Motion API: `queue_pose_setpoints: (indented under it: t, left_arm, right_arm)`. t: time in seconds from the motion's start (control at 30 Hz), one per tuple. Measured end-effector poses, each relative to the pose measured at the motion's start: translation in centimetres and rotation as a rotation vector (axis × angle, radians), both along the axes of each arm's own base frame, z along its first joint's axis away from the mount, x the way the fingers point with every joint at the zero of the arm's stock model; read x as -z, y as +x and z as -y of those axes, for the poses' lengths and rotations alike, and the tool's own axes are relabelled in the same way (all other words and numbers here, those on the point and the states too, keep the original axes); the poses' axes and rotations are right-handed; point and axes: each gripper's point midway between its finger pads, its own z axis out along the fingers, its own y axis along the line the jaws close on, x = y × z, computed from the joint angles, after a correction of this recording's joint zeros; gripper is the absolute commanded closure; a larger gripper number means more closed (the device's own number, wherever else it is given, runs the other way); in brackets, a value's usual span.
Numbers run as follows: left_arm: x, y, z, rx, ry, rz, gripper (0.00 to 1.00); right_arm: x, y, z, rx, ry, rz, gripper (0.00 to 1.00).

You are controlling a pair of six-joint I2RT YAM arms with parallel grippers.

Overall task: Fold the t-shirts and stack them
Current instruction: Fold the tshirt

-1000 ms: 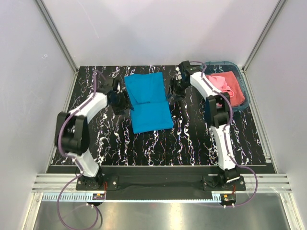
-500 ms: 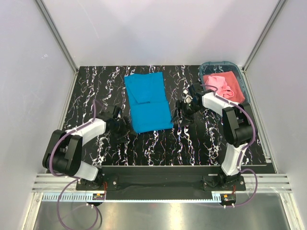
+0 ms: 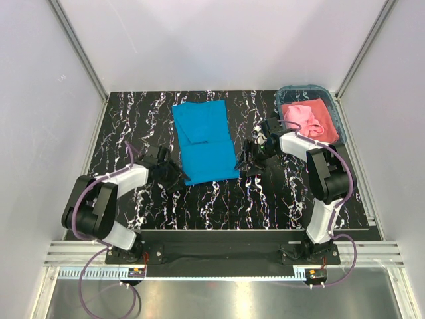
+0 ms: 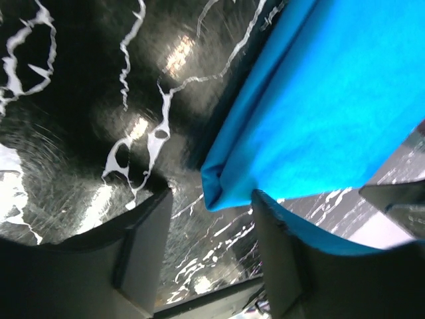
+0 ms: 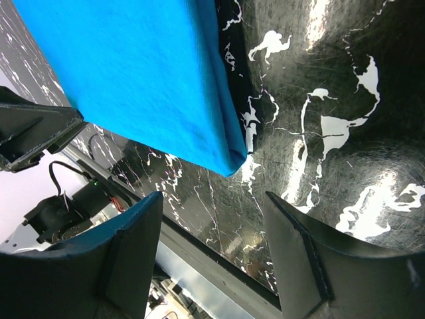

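My right gripper moves down and toward the t-shirt next, its open fingers straddling the corner, since the near corner point(image 3: 237, 175) of the turquoise-blue t-shirt point(image 3: 202, 141) lies ahead of them.
The turquoise-blue t-shirt point(image 3: 202, 141) lies folded into a long strip in the middle of the black marbled table. The salmon pink t-shirt point(image 3: 307, 118) lies crumpled in the teal basket point(image 3: 337, 119) at the back right. My left gripper point(image 3: 174, 178) is closing at the shirt's near left corner. In the left wrist view the blue corner point(image 4: 222, 189) sits just ahead of the gap between the fingers of the gripper point(image 4: 211, 249). My right gripper point(image 3: 248, 158) is open beside the near right corner. In the right wrist view that corner point(image 5: 226, 156) lies ahead of the open gripper point(image 5: 212, 256).
The table's near edge and the metal rail point(image 3: 219, 256) run close behind both grippers. White enclosure walls stand on three sides. The basket stands just beyond my right arm point(image 3: 299, 141).
Both arms have swung from the far half of the blue shirt down to its near corners. In the last half second each gripper edged closer to its corner. The shirt has not moved.
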Motion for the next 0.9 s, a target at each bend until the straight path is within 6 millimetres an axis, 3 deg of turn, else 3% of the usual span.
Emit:
queue_pose_setpoints:
  t: [0.37, 0.5, 0.53, 0.7, 0.9]
  left_arm:
    - [0.5, 0.4, 0.3, -0.024, -0.012, -0.036, 0.58]
    - [0.7, 0.4, 0.4, -0.019, -0.013, -0.044, 0.70]
    - [0.8, 0.4, 0.4, -0.017, -0.013, -0.047, 0.79]
    - [0.9, 0.6, 0.5, -0.003, -0.004, -0.051, 1.00]
    - [0.9, 0.7, 0.4, 0.013, 0.008, -0.053, 1.00]
  right_arm:
    - [1.1, -0.9, 0.4, 0.005, -0.015, -0.025, 0.30]
    - [1.5, -1.2, 0.5, 0.009, -0.021, -0.033, 0.29]
    - [1.6, -1.3, 0.6, 0.011, -0.023, -0.035, 0.29]
    - [1.9, -1.3, 0.6, 0.028, -0.025, -0.043, 0.30]
    - [2.1, -0.6, -0.2, 0.067, 0.014, -0.053, 0.34]
